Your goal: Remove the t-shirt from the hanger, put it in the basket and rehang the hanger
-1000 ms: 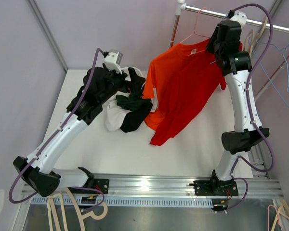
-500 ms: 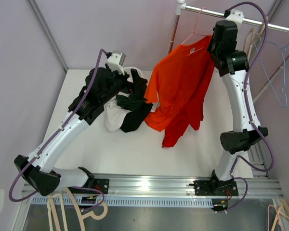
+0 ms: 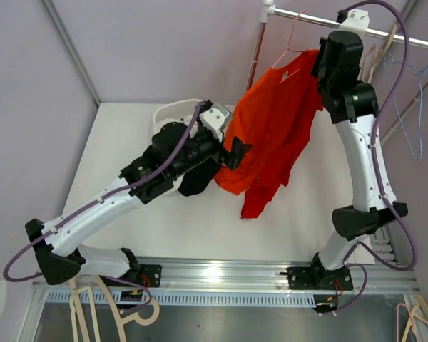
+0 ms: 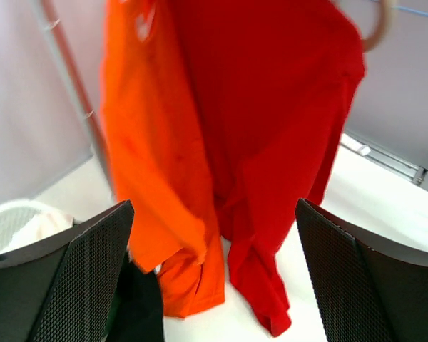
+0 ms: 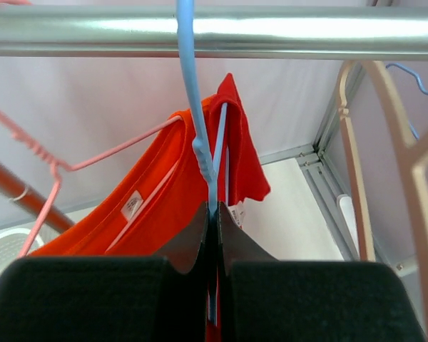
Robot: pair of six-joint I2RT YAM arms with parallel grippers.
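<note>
I will swing my left gripper across next, past the orange t-shirt point(image 5: 150, 206) to the outer side of the red t-shirt, because that side hangs to the gripper's right in the top view.
Two t-shirts hang from the rail point(image 3: 307, 16). A red t-shirt point(image 5: 244, 164) is on a light blue hanger point(image 5: 192, 107). An orange t-shirt point(image 5: 150, 206) is on a pink wire hanger point(image 5: 93, 158). My right gripper point(image 5: 214, 210) is shut on the blue hanger's neck just under the rail, and it shows high up in the top view point(image 3: 319, 68). My left gripper point(image 3: 237, 151) is open, facing the shirts' lower halves. In the left wrist view the orange t-shirt point(image 4: 150, 142) and the red t-shirt point(image 4: 271, 128) hang ahead of the open left gripper point(image 4: 214, 285), which touches neither.
A pile of black and white clothes point(image 3: 196, 182) lies under my left arm, with a white basket point(image 3: 175, 112) behind it. A wooden hanger point(image 5: 371, 142) and blue wire hangers point(image 3: 414, 107) hang to the right on the rail. Beige hangers point(image 3: 93, 306) lie below the front rail.
My left arm has swung right from the clothes pile toward the hanging shirts. My right gripper has kept hold of the blue hanger. The shirts now hang narrower and more bunched.
</note>
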